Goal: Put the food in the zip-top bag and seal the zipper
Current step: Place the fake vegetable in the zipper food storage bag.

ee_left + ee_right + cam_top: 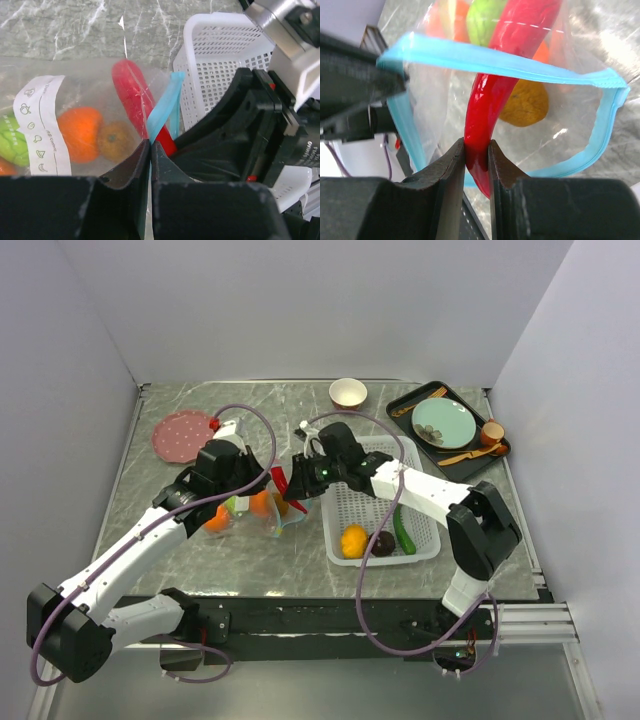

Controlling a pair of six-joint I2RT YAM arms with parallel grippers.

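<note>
The red chili's tail still sticks out, so my right gripper should push to the left in the top view next, through the bag's opening [287,511] [527,130], and let go of the tail inside.
The clear zip-top bag [250,512] lies left of the basket with its mouth held open. My left gripper [150,145] is shut on the teal zipper [165,107] at the mouth's edge. My right gripper [476,150] is shut on the tail of the red chili [490,100], whose front half reaches through the mouth into the bag [560,125]. Inside the bag are an orange [80,132], a brown kiwi [115,140] and a green apple [485,17]. A yellow fruit [354,540], a dark round fruit [382,543] and a green pepper [403,530] lie in the basket.
The white mesh basket [360,502] stands right of the bag, under my right arm. A pink plate [185,435] sits at the back left and a small bowl [348,393] at the back. A black tray [400,405] at the back right carries a teal plate, wooden spoons and a small cup [491,432].
</note>
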